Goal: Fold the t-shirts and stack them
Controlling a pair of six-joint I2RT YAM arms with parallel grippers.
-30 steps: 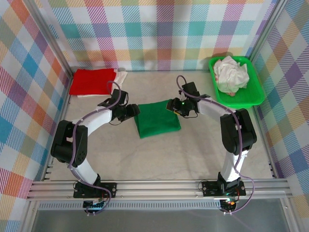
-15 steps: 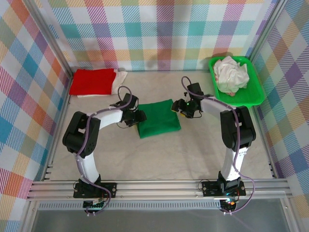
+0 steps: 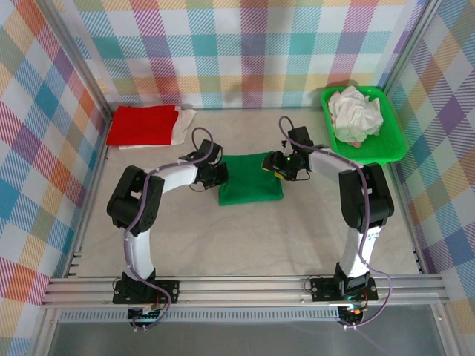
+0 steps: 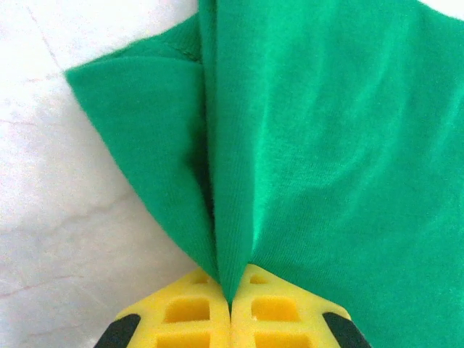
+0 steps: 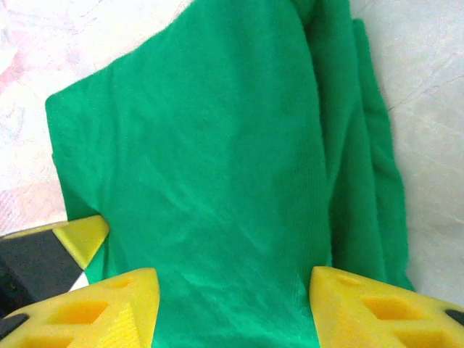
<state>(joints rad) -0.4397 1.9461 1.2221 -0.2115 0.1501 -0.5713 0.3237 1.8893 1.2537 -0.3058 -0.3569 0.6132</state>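
I will next lift the green t-shirt's pinched fold with my left gripper and carry the green t-shirt (image 3: 251, 179) outward and down onto the stack, where the folded red t-shirt (image 3: 142, 124) already lies.
A folded dark green t-shirt (image 3: 251, 179) lies at the middle of the table. My left gripper (image 3: 220, 176) is at its left edge, shut on a pinched ridge of the green t-shirt (image 4: 304, 138) that rises between the yellow fingers (image 4: 181, 312). My right gripper (image 3: 273, 165) is at the shirt's upper right corner, open, its yellow fingers (image 5: 109, 308) spread over the green t-shirt (image 5: 217, 159). A folded red t-shirt (image 3: 142, 124) lies at the back left on a white one (image 3: 186, 119). Crumpled white t-shirts (image 3: 355, 113) sit in the tray.
A bright green plastic tray (image 3: 393, 144) stands at the back right by the checked wall. Metal frame posts run along both sides. Bare table (image 3: 252, 237) stretches in front of the green shirt.
The left gripper has moved right and pinched the green shirt's left edge, and the shirt now lies slightly further right. The right gripper has stayed at the upper right corner.
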